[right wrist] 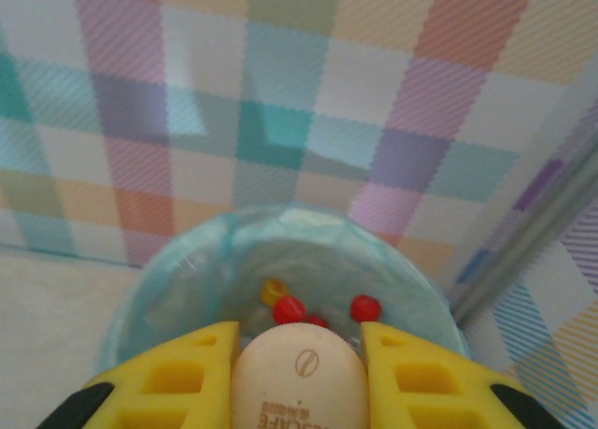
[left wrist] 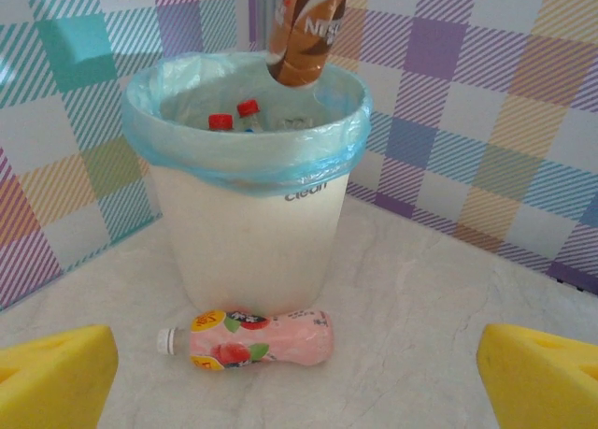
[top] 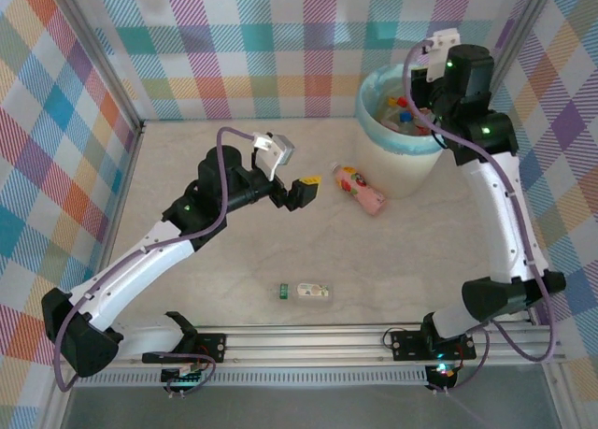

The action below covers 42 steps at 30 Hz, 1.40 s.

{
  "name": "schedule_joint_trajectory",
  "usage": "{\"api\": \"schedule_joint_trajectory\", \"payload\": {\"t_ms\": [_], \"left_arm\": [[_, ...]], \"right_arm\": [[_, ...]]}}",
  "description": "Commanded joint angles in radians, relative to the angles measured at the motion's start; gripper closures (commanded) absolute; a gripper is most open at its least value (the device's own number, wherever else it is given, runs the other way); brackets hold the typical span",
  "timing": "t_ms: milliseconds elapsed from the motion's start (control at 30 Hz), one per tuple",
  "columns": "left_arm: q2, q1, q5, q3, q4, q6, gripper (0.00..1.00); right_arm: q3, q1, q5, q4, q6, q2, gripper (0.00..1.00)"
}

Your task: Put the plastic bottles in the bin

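Observation:
Next, the right gripper moves down into the white bin's opening, then opens and releases the brown bottle (left wrist: 306, 27) there.
The white bin (top: 404, 158) with a mint-green bag stands at the back right; several bottles with red caps (right wrist: 289, 308) lie inside it. My right gripper (right wrist: 297, 340) is over the bin's mouth, shut on a brown bottle (left wrist: 306, 27) that hangs upright with its beige cap (right wrist: 297, 382) between the yellow fingers. A pink bottle (top: 363, 189) lies on its side against the bin's foot (left wrist: 252, 338). My left gripper (top: 306, 192) stands open just left of it, with nothing between its pads (left wrist: 56, 373). A clear bottle with a green cap (top: 306, 292) lies near the front edge.
Checked walls close the table (top: 234, 279) on the left, back and right. The bin stands close to the back right corner. An aluminium rail (top: 308, 340) runs along the front by the arm bases.

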Motion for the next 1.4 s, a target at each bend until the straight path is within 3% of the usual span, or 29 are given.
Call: {"api": "schedule_joint_trajectory", "payload": {"t_ms": [0,367,967,1367], "left_arm": [[-0.028,0.008,-0.014,-0.022,-0.006,0.022,0.01],[-0.043,0.008,-0.026,-0.035,-0.015,0.021,0.01],[-0.02,0.008,-0.023,-0.026,-0.016,0.006,0.01],[-0.022,0.009,-0.032,-0.028,-0.034,0.002,0.01]], "right_arm": [[0.024,0.0,0.113,-0.033,-0.089,0.035,0.88],[-0.019,0.002,0.188,-0.049,-0.124,0.135,0.83],[-0.157,-0.007,0.187,-0.066,0.012,0.16,0.69],[-0.16,-0.076,0.062,-0.097,0.124,0.251,0.59]]}}
